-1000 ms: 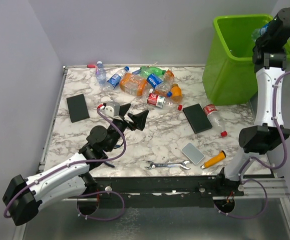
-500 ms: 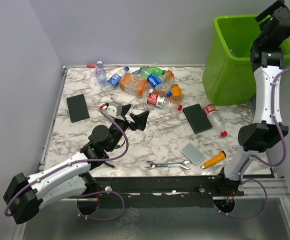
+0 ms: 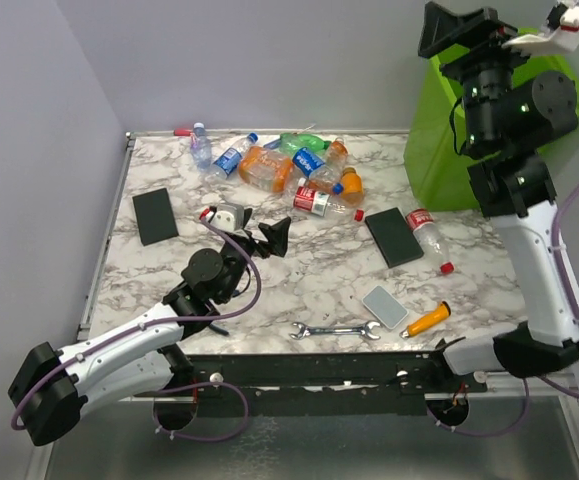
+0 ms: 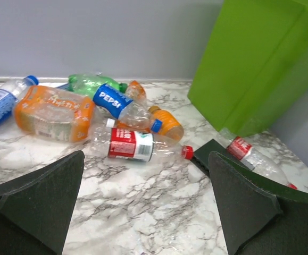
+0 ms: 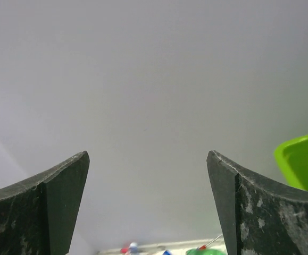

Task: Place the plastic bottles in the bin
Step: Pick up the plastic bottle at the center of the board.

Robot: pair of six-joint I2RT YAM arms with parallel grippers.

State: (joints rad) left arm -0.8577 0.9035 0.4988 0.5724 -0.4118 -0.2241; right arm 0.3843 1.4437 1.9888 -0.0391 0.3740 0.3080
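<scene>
The heap's red-labelled bottle (image 3: 308,201) (image 4: 123,142) is outward of my left gripper's open fingers, so my left gripper should next move outward and tilt down over that bottle's label.
Several plastic bottles lie in a heap at the back of the table: an orange one (image 3: 266,167), a green one (image 3: 294,143), a Pepsi one (image 3: 314,160) and a red-labelled one (image 3: 319,200). In the left wrist view the red-labelled bottle (image 4: 132,146) lies just ahead of my open, empty left gripper (image 4: 146,170), which hovers low over the marble (image 3: 264,235). Another red-labelled bottle (image 3: 427,235) lies near the lime-green bin (image 3: 439,150). My right gripper (image 3: 449,35) is raised high in front of the bin, open and empty, facing the wall (image 5: 147,156).
A black slab (image 3: 394,237) lies beside the lone bottle and another (image 3: 155,215) at the left. A grey slab (image 3: 384,306), an orange-handled screwdriver (image 3: 427,320) and a wrench (image 3: 334,330) lie near the front edge. The right arm hides part of the bin.
My right gripper held a bottle over the bin, then opened; the bottle is gone from it. The right arm has swung left and up. The left gripper crept slightly forward.
</scene>
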